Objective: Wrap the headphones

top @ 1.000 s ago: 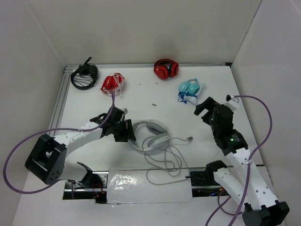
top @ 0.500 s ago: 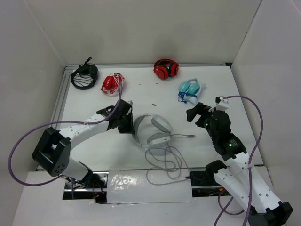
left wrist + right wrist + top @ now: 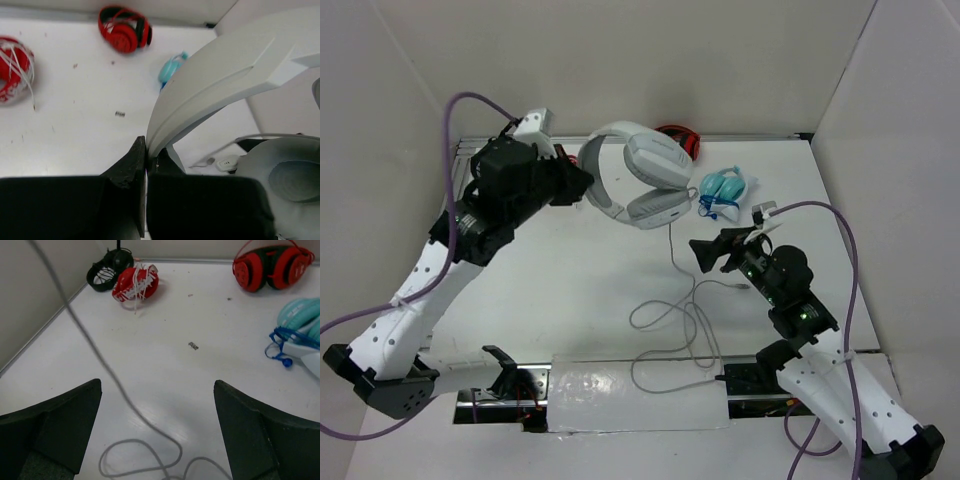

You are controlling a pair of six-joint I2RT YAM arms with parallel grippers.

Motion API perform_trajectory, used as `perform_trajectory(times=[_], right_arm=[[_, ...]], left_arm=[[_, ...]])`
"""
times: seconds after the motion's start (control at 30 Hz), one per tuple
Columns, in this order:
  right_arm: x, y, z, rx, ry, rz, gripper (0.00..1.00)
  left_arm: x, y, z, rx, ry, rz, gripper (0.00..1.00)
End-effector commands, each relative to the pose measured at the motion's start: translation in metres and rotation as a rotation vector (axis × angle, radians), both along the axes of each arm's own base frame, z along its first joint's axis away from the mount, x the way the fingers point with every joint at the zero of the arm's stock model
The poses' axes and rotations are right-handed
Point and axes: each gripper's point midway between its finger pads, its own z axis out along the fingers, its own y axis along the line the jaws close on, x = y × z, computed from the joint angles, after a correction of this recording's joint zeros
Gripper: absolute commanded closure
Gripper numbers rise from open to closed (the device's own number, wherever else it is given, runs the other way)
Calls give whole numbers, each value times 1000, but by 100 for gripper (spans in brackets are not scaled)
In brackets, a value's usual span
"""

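Note:
The free-hanging part of the cable (image 3: 672, 250) (image 3: 100, 356) is to the left of my right gripper in the top view, so I need to slide the gripper's open fingers that way around it.
The large white headphones (image 3: 638, 176) hang in the air over the back of the table. My left gripper (image 3: 582, 182) is shut on the middle of their wide headband (image 3: 225, 75), with both earcups (image 3: 287, 175) away from it. The thin grey cable (image 3: 674, 250) drops from the lower earcup to loose loops (image 3: 680, 335) on the table near the front edge. My right gripper (image 3: 705, 252) is open and empty, low over the table just right of the hanging cable. In the right wrist view the cable (image 3: 100, 360) runs between its spread fingers (image 3: 157, 385).
Red headphones (image 3: 270, 265) lie at the back and light-blue headphones (image 3: 725, 188) at the back right. A red pair wrapped in white cord (image 3: 135, 282) and a black pair (image 3: 107, 270) lie at the back left. Walls close three sides.
My left arm has lifted the white headphones off the table, up and toward the back, the cable trailing below. My right gripper has moved left toward the cable.

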Motion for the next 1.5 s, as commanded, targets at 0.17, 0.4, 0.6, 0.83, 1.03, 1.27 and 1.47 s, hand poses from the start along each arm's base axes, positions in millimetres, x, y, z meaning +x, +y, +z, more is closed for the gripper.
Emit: perform_trajectory(times=[0.17,0.4,0.6,0.83,1.03,1.27,1.47], right_arm=[[3,48,18,-49,-249,274,0],[11,54,11,-32,-313,257,0],[11,73,-29,54,-220,329,0],[21,116,-39,179,-148,368,0],[27,150,-50,250,-100,373,56],[20,137,-85,164,79,243,100],[-4,100,-104,23,249,50,100]], left_arm=[[-12,3,129,-136,-289,-47,100],[-35,6,192,-205,-422,-103,100],[-49,10,216,-281,-471,-118,100],[-53,4,224,-332,-470,-150,100],[-40,5,218,-363,-439,-90,100],[28,-2,152,-305,-284,105,100],[85,7,81,-234,-103,223,100]])
